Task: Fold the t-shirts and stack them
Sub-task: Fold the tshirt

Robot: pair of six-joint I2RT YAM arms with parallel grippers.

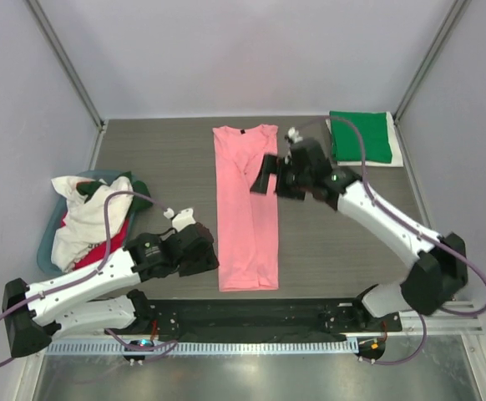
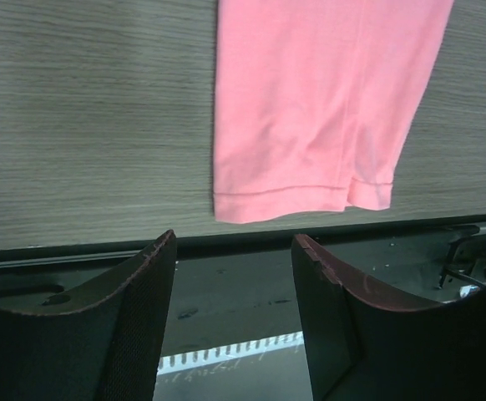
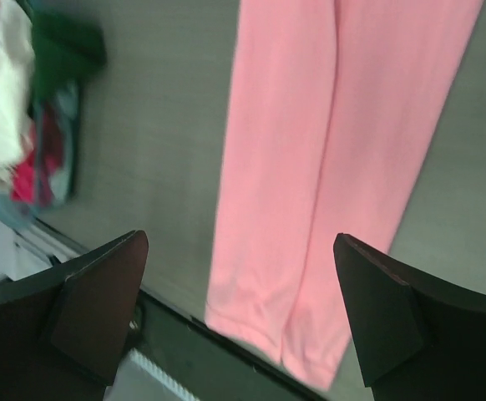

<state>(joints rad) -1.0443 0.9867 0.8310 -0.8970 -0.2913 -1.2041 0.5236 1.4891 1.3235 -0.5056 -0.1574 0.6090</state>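
Observation:
The left gripper stands beside the hem's tub-side corner, so the right gripper will next go back along the folded t-shirt and come down to the hem's opposite corner (image 1: 273, 285) (image 3: 321, 378).
A salmon-pink t-shirt (image 1: 245, 209) lies flat in the middle of the table, folded lengthwise into a long strip, neck label at the far end. My right gripper (image 1: 275, 180) hovers open and empty over its right edge near the far end; the strip shows between its fingers in the right wrist view (image 3: 335, 167). My left gripper (image 1: 205, 255) is open and empty just left of the shirt's near end; the hem shows in the left wrist view (image 2: 310, 109). A folded green t-shirt (image 1: 360, 136) lies on a white cloth (image 1: 397, 153) at the back right.
A teal tub (image 1: 55, 219) at the left holds crumpled white (image 1: 88, 219), red (image 1: 109, 244) and dark green (image 1: 139, 187) shirts, also in the right wrist view (image 3: 26, 125). A black rail (image 1: 251, 313) runs along the table's near edge. Grey walls close off three sides.

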